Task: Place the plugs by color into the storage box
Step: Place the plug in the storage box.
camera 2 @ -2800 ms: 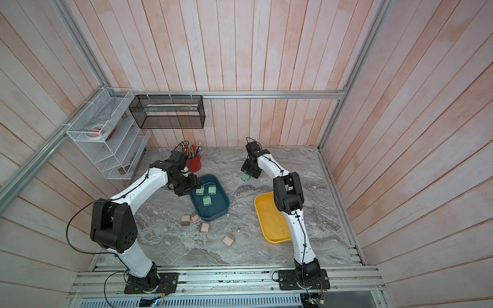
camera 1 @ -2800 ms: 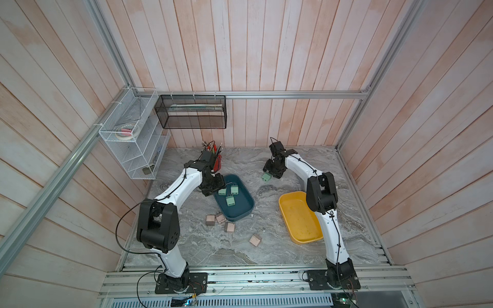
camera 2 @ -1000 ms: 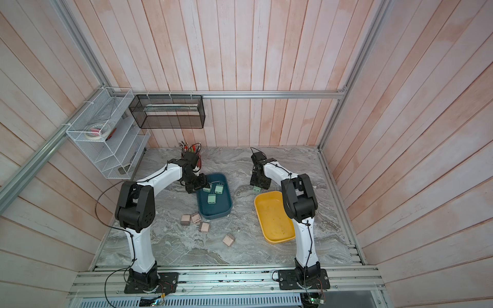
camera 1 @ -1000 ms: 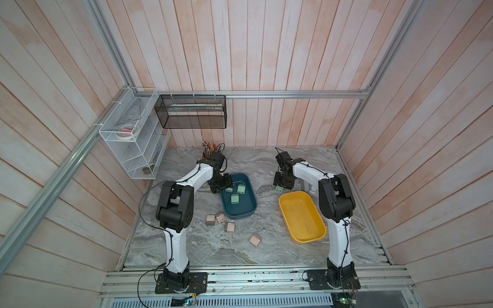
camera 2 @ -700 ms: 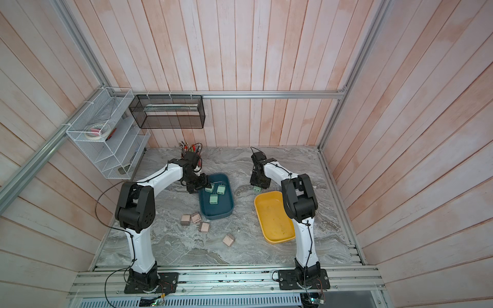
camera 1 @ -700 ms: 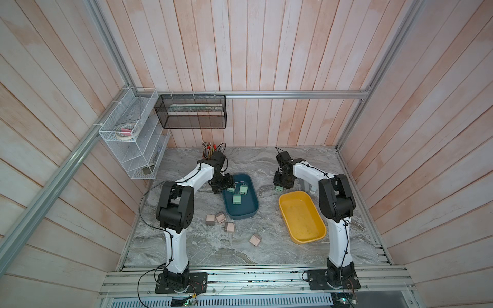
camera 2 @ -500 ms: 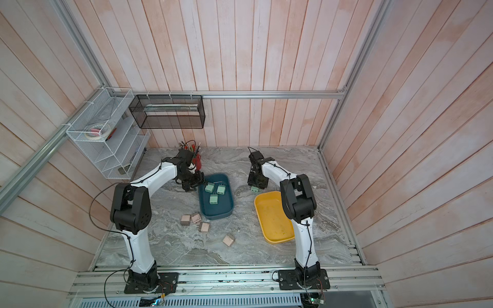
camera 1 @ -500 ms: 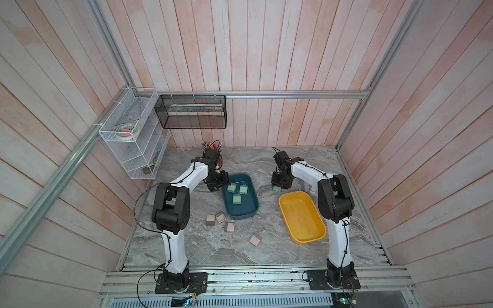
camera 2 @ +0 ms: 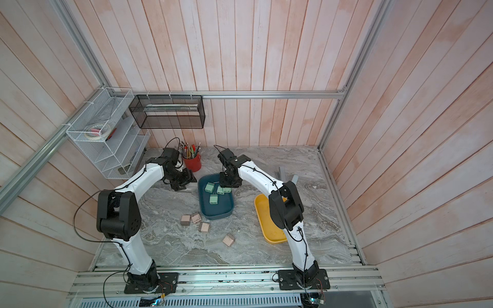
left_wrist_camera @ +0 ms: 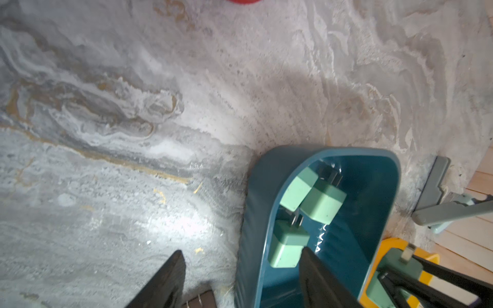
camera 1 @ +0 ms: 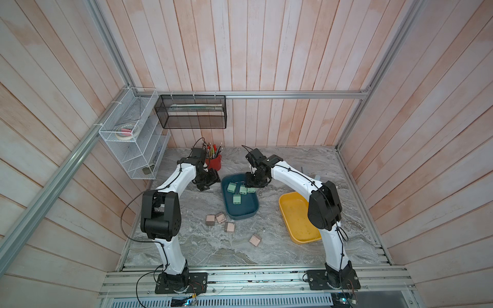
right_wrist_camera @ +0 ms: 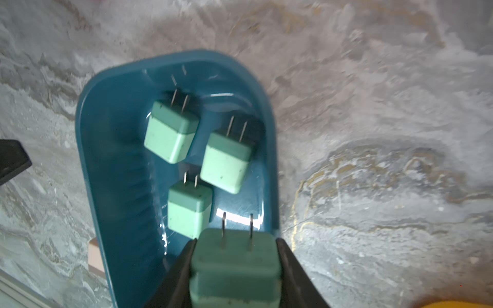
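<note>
My right gripper holds the fourth green plug and should next move down and back to the bare bottom of the box beside the nearest green plug [camera 1: 248, 201] [right_wrist_camera: 239, 217] to let go of it. The other plugs leave that spot empty.
Three mint green plugs [camera 1: 237, 199] [right_wrist_camera: 170, 133] lie in the blue storage box [camera 1: 241, 216] [camera 2: 216, 214] [right_wrist_camera: 112, 186]. A fourth green plug [right_wrist_camera: 234, 256] [camera 1: 251, 190] hangs over that box's far right rim, prongs pointing away from the wrist, with my right gripper [right_wrist_camera: 234, 242] [camera 1: 252, 185] shut on it. My left gripper [left_wrist_camera: 241, 252] [camera 1: 206, 184] stands open beside the box's left rim, holding nothing. Several pale pink plugs [camera 1: 221, 218] [camera 2: 229, 240] lie on the table in front of the blue box. The yellow storage box [camera 1: 298, 229] [camera 2: 266, 229] holds nothing.
A red pencil cup [camera 1: 214, 165] stands behind my left gripper. Grey bars [camera 2: 282, 173] lie at the back right. A white wire shelf [camera 1: 133, 149] hangs on the left wall and a black mesh basket [camera 1: 192, 112] on the back wall.
My right gripper has carried the green plug leftward from near the yellow box to the blue box's far rim. My left gripper has drawn back to the left, off the blue box.
</note>
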